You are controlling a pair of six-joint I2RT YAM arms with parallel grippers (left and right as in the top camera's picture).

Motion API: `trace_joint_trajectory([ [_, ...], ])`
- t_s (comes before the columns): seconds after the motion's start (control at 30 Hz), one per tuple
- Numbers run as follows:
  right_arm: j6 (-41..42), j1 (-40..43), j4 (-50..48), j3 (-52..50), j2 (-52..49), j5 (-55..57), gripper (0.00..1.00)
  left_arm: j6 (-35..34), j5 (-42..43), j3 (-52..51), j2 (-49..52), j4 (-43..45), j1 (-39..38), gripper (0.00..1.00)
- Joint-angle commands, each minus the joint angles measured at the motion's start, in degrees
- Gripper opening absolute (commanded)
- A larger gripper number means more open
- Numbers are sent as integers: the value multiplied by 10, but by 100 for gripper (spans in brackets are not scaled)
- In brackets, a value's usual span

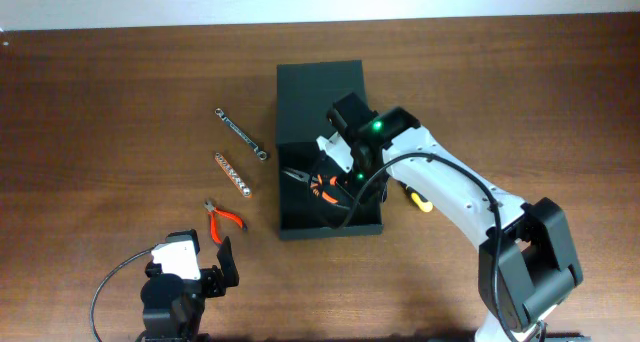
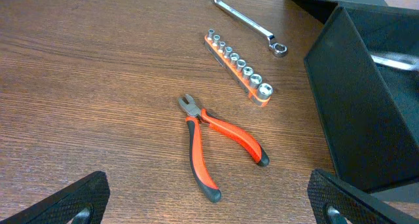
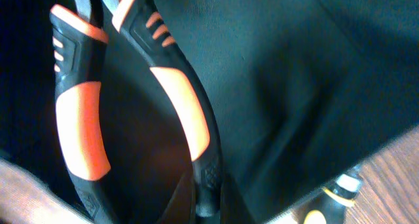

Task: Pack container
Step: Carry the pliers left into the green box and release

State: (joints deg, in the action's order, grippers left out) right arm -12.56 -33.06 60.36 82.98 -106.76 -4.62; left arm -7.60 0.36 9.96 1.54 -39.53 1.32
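The black-and-orange pliers (image 1: pixel 318 185) already hang within the open container's sides, so my right gripper needs to move down toward its bottom next and release them there.
The container (image 1: pixel 285 197) is a dark green-black box in the middle of the table, with its flap lid (image 1: pixel 320 82) open at the far side. My right gripper (image 1: pixel 345 177) reaches down into it. It is shut on one handle of black-and-orange pliers (image 1: pixel 318 185). In the right wrist view the pliers (image 3: pixel 180 99) hang against the box's dark inside (image 3: pixel 294 67), with a handle end between my jaws (image 3: pixel 206 191). My left gripper (image 1: pixel 215 267) is open and empty at the front left. Its fingers (image 2: pixel 213 205) sit just short of small red pliers (image 2: pixel 219 142).
Left of the box lie a wrench (image 1: pixel 241 134), an orange socket rail (image 1: pixel 232 173) and the red pliers (image 1: pixel 224 217). The left wrist view shows the wrench (image 2: pixel 245 21), the rail (image 2: pixel 239 67) and the box wall (image 2: pixel 353 112). A yellow-handled screwdriver (image 1: pixel 418 200) lies right of the box.
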Motion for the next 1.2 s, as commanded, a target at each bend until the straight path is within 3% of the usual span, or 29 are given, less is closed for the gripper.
trace_joint_trajectory([
  [0.0,10,1,-26,-17,13,-8,4,-5,-6,-3,-4,3,4,99],
  [0.63,10,1,-137,-123,12,-8,4,-5,-6,-3,-4,3,4,99],
  [0.67,10,1,-139,-123,12,-8,7,-5,-6,-3,-4,3,4,99],
  [0.77,10,1,-144,-123,12,-8,50,-5,-6,-3,-4,3,4,99],
  [0.83,11,1,-146,-122,12,-8,64,-5,-6,-3,-4,3,4,99],
  [1.17,43,1,-84,-9,30,-20,68,-5,-6,-3,-4,3,4,99],
])
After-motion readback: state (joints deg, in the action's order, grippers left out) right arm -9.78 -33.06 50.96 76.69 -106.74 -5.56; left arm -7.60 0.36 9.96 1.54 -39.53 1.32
